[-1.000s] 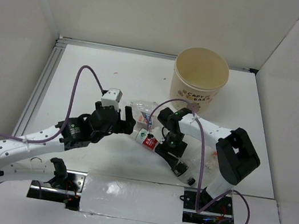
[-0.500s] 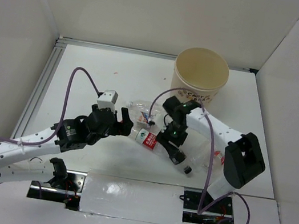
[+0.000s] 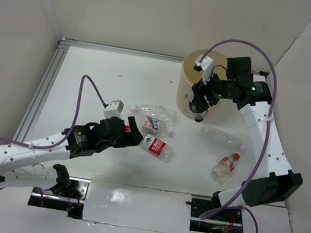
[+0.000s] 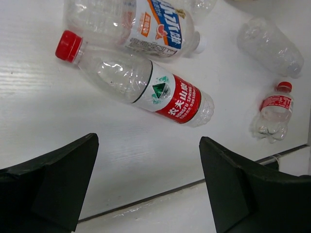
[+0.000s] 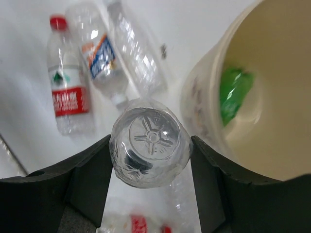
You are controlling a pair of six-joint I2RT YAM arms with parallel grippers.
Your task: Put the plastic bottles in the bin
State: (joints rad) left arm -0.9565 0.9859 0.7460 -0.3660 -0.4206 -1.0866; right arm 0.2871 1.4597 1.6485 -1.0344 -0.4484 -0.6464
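Observation:
My right gripper should go up and carry the dark-labelled bottle over the bin's opening (image 5: 265,92) to let it go, because the bottle hangs outside the bin's rim and the opening is outward of it.
My right gripper (image 3: 202,96) is shut on a clear, dark-labelled plastic bottle (image 3: 198,107) (image 5: 150,148). The bottle hangs cap-down just outside the front-left rim of the cream bin (image 3: 185,88) (image 5: 272,160). A green bottle (image 5: 235,94) lies inside the bin. My left gripper (image 3: 135,134) (image 4: 148,155) is open over the table, just short of a red-capped, red-labelled bottle (image 3: 157,147) (image 4: 141,85). Beside that one lie a blue-and-orange-labelled bottle (image 3: 155,125) (image 4: 141,26) and a clear one (image 3: 156,113).
Right of centre, a crushed clear bottle (image 3: 218,135) (image 4: 269,46) and a small red-labelled bottle (image 3: 226,165) (image 4: 273,109) lie on the table. White walls close in on the left, back and right. A metal rail (image 3: 42,90) runs along the left edge.
My right arm has lifted the dark-labelled bottle off the table middle and swung it back to the bin's rim. My left gripper has edged a little toward the red-labelled bottle.

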